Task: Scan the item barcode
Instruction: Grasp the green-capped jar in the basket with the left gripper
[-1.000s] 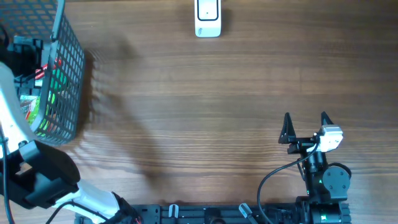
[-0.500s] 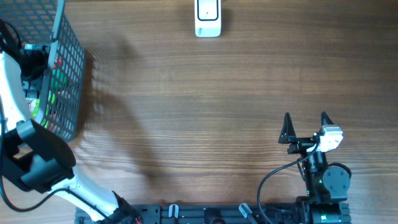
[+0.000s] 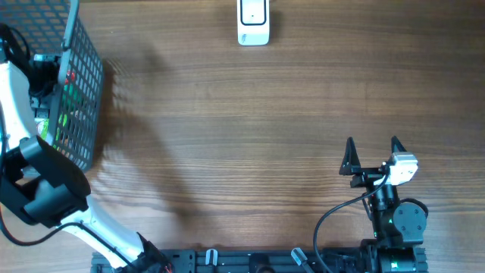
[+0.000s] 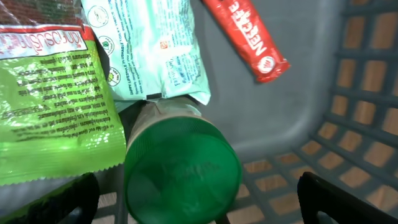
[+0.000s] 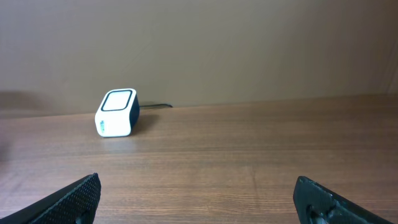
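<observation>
My left gripper still has its open fingers above the lid, so it will move down deeper into the basket, past the green lid and onto the canister's body.
The grey wire basket stands at the table's left edge, and my left arm reaches down into it. Inside lie a canister with a green lid, a green snack bag, a pale mint packet and a red stick sachet. My left gripper is open, its fingers above the green lid without touching it. No barcode shows. The white scanner sits at the far edge, also in the right wrist view as the scanner. My right gripper is open and empty.
The basket wall rises close on the right of my left gripper. A dark cable runs from the scanner's back. My right arm's base stands at the near edge, right of centre.
My left arm has shifted toward the far side and deeper into the basket. The right arm and the scanner have stayed still.
</observation>
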